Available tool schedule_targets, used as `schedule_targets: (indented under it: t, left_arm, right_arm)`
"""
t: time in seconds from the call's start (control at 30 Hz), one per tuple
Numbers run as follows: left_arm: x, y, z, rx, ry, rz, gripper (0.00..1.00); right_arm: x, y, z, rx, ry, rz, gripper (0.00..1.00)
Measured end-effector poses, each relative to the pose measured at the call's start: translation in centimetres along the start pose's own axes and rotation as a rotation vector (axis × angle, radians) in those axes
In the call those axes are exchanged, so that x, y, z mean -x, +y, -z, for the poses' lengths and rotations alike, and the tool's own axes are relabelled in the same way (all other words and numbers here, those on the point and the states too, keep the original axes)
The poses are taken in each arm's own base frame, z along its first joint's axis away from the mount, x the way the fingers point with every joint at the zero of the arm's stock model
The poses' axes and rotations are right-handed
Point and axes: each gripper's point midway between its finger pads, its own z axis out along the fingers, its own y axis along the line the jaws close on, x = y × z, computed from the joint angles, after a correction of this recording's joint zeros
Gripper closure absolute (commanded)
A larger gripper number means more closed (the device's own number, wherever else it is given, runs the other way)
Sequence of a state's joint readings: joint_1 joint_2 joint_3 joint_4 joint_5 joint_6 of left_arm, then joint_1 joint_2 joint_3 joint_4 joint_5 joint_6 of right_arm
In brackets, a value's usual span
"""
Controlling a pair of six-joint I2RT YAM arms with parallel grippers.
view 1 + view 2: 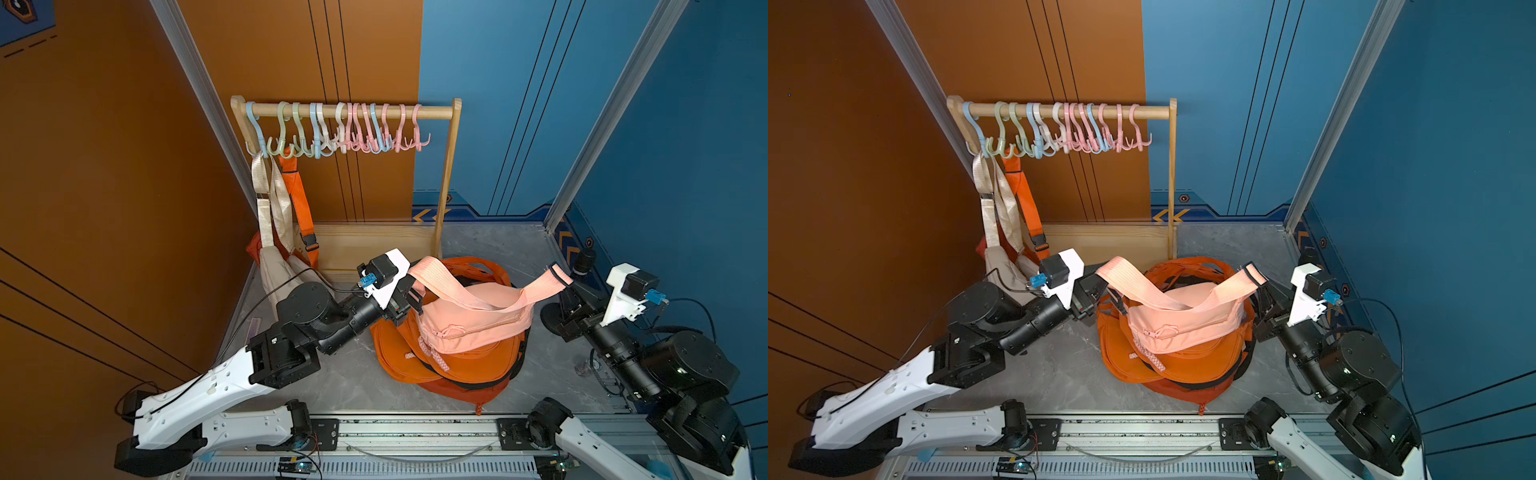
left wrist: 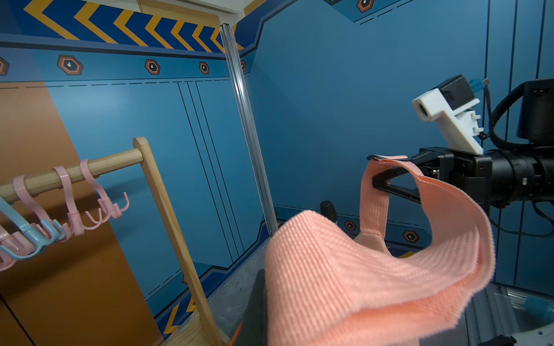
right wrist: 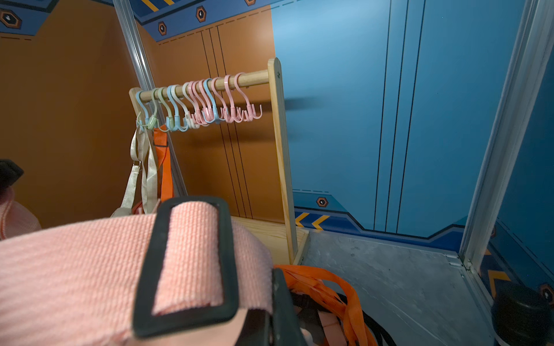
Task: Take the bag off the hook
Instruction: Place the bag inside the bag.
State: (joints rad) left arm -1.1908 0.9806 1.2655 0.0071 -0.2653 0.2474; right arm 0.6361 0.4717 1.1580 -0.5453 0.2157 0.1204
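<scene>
The pink bag [image 1: 469,328] is clear of the hooks, so my left gripper should next move down and outward to the pile's far edge [image 1: 472,264], below and beyond it, and let go of the strap.
The pink bag [image 1: 469,328] [image 1: 1183,328] hangs low over a pile of orange bags [image 1: 449,368], clear of the pastel hooks [image 1: 340,129] on the wooden rail [image 1: 349,110]. Its pink strap [image 1: 453,291] [image 2: 359,269] [image 3: 75,269] stretches between both grippers. My left gripper [image 1: 415,286] [image 1: 1106,286] is shut on the strap's left end. My right gripper [image 1: 561,286] [image 1: 1260,286] [image 2: 389,176] is shut on the right end, beside the black slider [image 3: 186,263]. In both wrist views the strap hides most of the fingers.
A beige bag [image 1: 274,266] and an orange strap [image 1: 297,195] hang from the leftmost hooks. The rack's wooden base [image 1: 374,245] stands behind the pile. A black cylinder [image 1: 584,259] [image 3: 521,314] sits by the right wall. Aluminium posts [image 1: 615,108] frame the back corners.
</scene>
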Motion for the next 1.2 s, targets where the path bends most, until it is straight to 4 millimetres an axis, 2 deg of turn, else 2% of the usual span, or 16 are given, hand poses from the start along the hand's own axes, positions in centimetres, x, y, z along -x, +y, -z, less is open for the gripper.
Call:
schedule_targets:
  t: [0.13, 0.23, 0.4, 0.57, 0.73, 0.9, 1.2]
  left_arm:
    - [-1.4, -0.1, -0.1, 0.023, 0.045, 0.01, 1.0]
    - [-3.4, -0.3, -0.4, 0.04, 0.09, 0.025, 1.0]
    - [-8.5, -0.6, -1.5, 0.063, 0.202, 0.071, 1.0]
    - [-12.9, 2.2, -2.5, 0.141, 0.285, 0.173, 1.0]
    - [-15.3, 4.0, -3.8, 0.184, 0.319, 0.239, 1.0]
    - [-18.6, 4.7, -5.9, 0.191, 0.374, 0.264, 1.0]
    - [-23.7, 9.0, -8.5, 0.267, 0.446, 0.326, 1.0]
  right_arm:
    - [-2.1, -0.7, 0.3, -0.026, 0.037, -0.006, 1.0]
    - [-4.5, -1.1, -0.1, -0.048, 0.085, -0.008, 1.0]
    - [-8.7, -1.6, -1.1, -0.08, 0.182, -0.009, 1.0]
    - [-11.5, -2.3, -1.8, -0.12, 0.243, -0.011, 1.0]
    - [-13.8, -2.9, -3.1, -0.175, 0.315, 0.006, 1.0]
    - [-16.1, -3.5, -5.5, -0.243, 0.4, 0.047, 1.0]
    - [-20.4, -6.9, -10.4, -0.414, 0.558, 0.086, 1.0]
